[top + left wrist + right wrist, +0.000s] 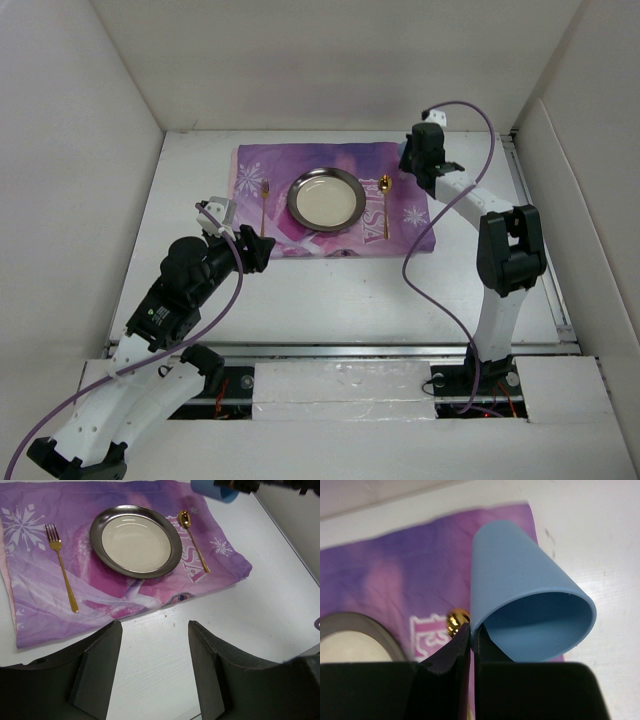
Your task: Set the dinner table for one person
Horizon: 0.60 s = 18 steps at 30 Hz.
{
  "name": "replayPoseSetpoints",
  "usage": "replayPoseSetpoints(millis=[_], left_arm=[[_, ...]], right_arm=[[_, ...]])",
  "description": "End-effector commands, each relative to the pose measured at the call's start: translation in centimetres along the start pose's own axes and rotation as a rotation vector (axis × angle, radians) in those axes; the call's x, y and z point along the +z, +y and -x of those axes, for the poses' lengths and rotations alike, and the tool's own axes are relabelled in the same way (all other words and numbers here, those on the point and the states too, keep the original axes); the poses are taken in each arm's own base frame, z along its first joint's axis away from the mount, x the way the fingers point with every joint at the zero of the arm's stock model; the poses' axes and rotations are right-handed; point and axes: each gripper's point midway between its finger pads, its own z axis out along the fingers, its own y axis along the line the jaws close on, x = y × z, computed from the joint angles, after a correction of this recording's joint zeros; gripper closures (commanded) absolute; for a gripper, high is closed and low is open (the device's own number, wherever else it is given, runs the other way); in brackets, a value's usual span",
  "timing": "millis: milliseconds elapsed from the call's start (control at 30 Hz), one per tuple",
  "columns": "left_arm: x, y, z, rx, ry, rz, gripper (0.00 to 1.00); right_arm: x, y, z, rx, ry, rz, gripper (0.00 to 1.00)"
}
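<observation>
My right gripper moves outward and down next, sets the cup (520,575) on the mat's bare far corner beyond the spoon bowl and releases the cup's rim.
On the white dinner table (330,300) lies a purple snowflake mat (300,165). A silver plate (325,198) sits in the mat's middle, with a gold fork (264,205) to its left and a gold spoon (385,205) to its right. My right gripper (472,630) is shut on the rim of a blue cup (520,575), one finger inside and one outside. It holds the cup tilted above the mat's far right corner, near the spoon bowl (456,621). My left gripper (155,626) hangs open and empty over bare table just in front of the mat (50,615).
White walls box in the table on the left, back and right. A silver rail (350,350) runs along the near edge by the arm bases. In the left wrist view the blue cup (215,489) shows at the top edge, beyond the spoon (192,537).
</observation>
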Motion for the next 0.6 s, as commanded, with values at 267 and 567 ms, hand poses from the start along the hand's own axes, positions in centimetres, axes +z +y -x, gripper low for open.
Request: replayPoseSetpoints(millis=[267, 567], left_arm=[[-0.2, -0.7, 1.3, 0.007, -0.05, -0.037, 0.48], [-0.1, -0.6, 1.4, 0.005, -0.053, -0.03, 0.48]], right_arm=[[0.0, 0.5, 7.6, -0.314, 0.155, -0.058, 1.0], [0.9, 2.5, 6.7, -0.376, 0.242, 0.027, 1.0]])
